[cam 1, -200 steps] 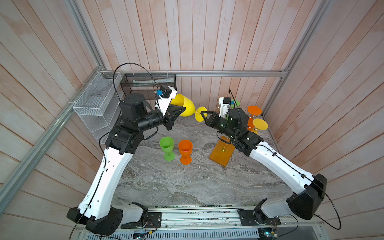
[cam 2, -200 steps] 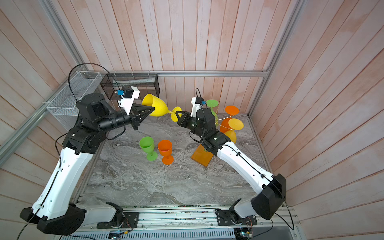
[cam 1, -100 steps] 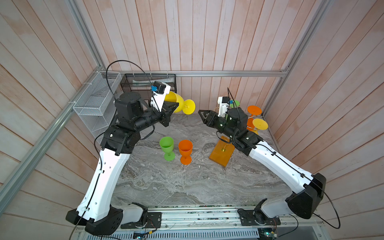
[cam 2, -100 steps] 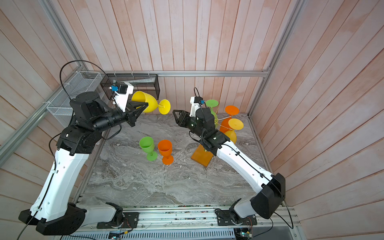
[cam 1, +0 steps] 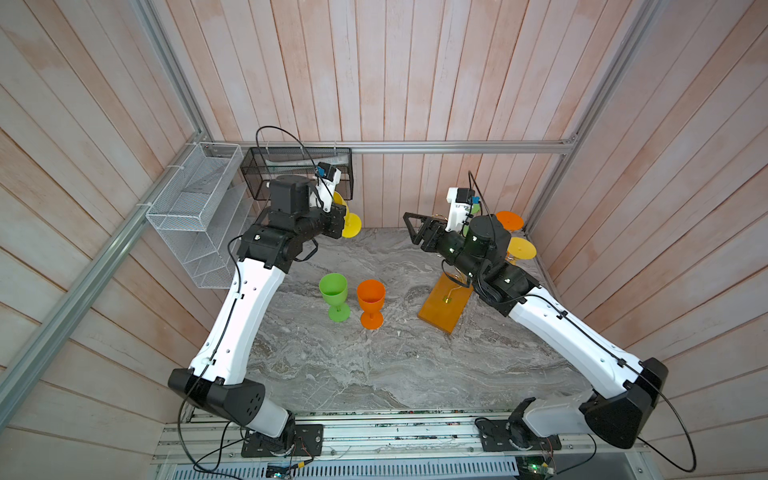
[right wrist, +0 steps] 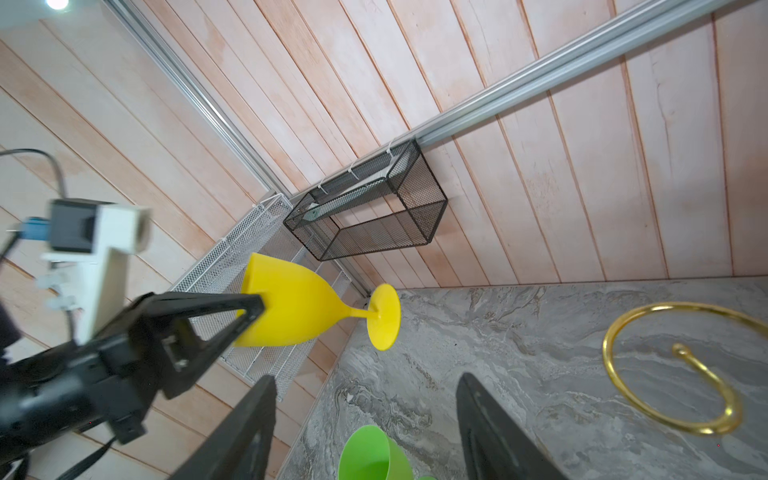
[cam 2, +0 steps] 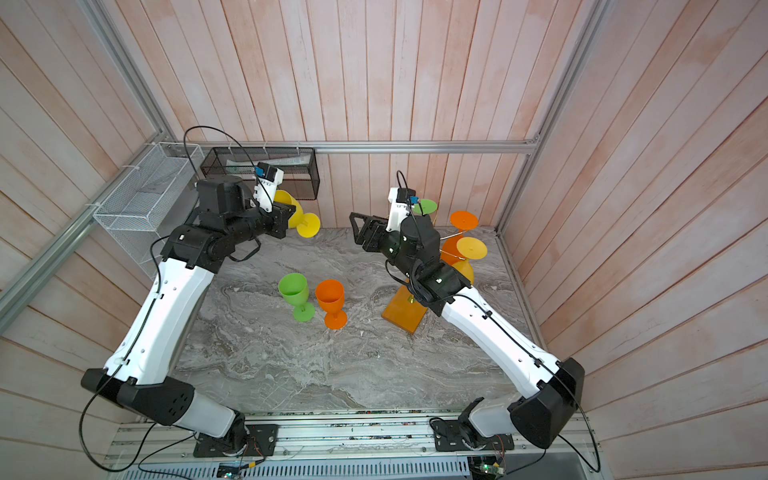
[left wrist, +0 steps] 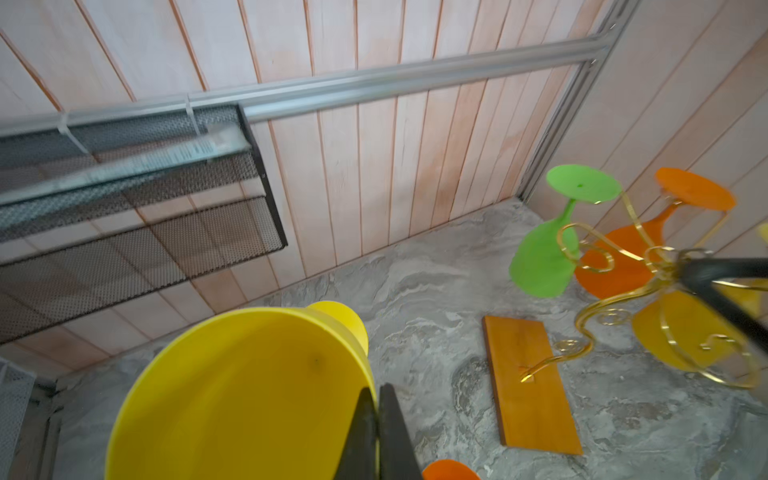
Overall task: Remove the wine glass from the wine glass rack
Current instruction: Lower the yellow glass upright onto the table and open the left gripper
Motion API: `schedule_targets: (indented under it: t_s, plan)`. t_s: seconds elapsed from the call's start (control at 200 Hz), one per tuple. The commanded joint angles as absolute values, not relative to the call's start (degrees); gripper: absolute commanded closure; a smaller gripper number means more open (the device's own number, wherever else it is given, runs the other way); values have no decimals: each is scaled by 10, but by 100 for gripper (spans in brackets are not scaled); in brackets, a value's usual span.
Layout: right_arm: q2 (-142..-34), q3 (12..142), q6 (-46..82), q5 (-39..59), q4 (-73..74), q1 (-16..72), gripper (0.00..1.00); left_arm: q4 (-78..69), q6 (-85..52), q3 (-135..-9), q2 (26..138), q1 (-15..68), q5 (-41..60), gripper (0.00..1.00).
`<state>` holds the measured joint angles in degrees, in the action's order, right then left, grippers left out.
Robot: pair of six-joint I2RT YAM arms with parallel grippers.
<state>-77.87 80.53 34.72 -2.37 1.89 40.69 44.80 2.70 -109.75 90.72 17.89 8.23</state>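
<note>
I will next lower the yellow glass in my left gripper, with its foot tilting downward, to the bare marble beyond the green glass below. Then I will let go of the yellow glass's rim.
My left gripper (left wrist: pixel 376 388) is shut on the rim of a yellow wine glass (left wrist: pixel 249 395), which it holds on its side in the air near the back wall (cam 1: pixel 348 218) (cam 2: pixel 297 214). In the right wrist view that yellow wine glass (right wrist: pixel 291 307) points its foot toward my right gripper (right wrist: pixel 365 380), which stands open and empty a short way off (cam 1: pixel 413 226). The wine glass rack (left wrist: pixel 648 253), gold wire on an orange-brown base (cam 1: pixel 440 307) (cam 2: pixel 401 311), carries a green glass (left wrist: pixel 544 257), an orange glass (left wrist: pixel 615 266) and a yellow glass (left wrist: pixel 681 332), all hanging upside down.
A green glass (cam 1: pixel 333 286) and an orange glass (cam 1: pixel 370 295) stand upright mid-table on the marble top (cam 1: pixel 374 374). A black mesh basket (cam 1: pixel 291 166) hangs on the back wall and a white wire basket (cam 1: pixel 195 208) on the left wall. The rack stands close to the right wall.
My right gripper has opened and let go of the yellow glass's foot. My left arm has carried the glass leftward and back, toward the black basket.
</note>
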Motion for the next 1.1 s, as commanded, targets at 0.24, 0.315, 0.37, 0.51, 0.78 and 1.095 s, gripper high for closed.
schedule_targets:
  t_s: [0.24,0.315,0.37,0.51,0.78,1.095]
  plan:
    - [-737,787,231,-87,33,449,30,479,-5,-1108,1025,158,-5,100]
    - [-726,786,226,-92,35,452,30,474,-11,-1108,1044,151,-11,100]
    - [-720,783,226,-92,36,451,30,471,-14,-1108,1057,149,-12,100]
    - [-706,774,232,-95,38,452,30,463,-18,-1098,1085,147,-6,100]
    - [-694,770,231,-101,35,454,30,430,-26,-1067,1117,147,-14,100]
    - [-699,772,233,-104,30,455,30,412,-33,-1045,1131,148,-16,100]
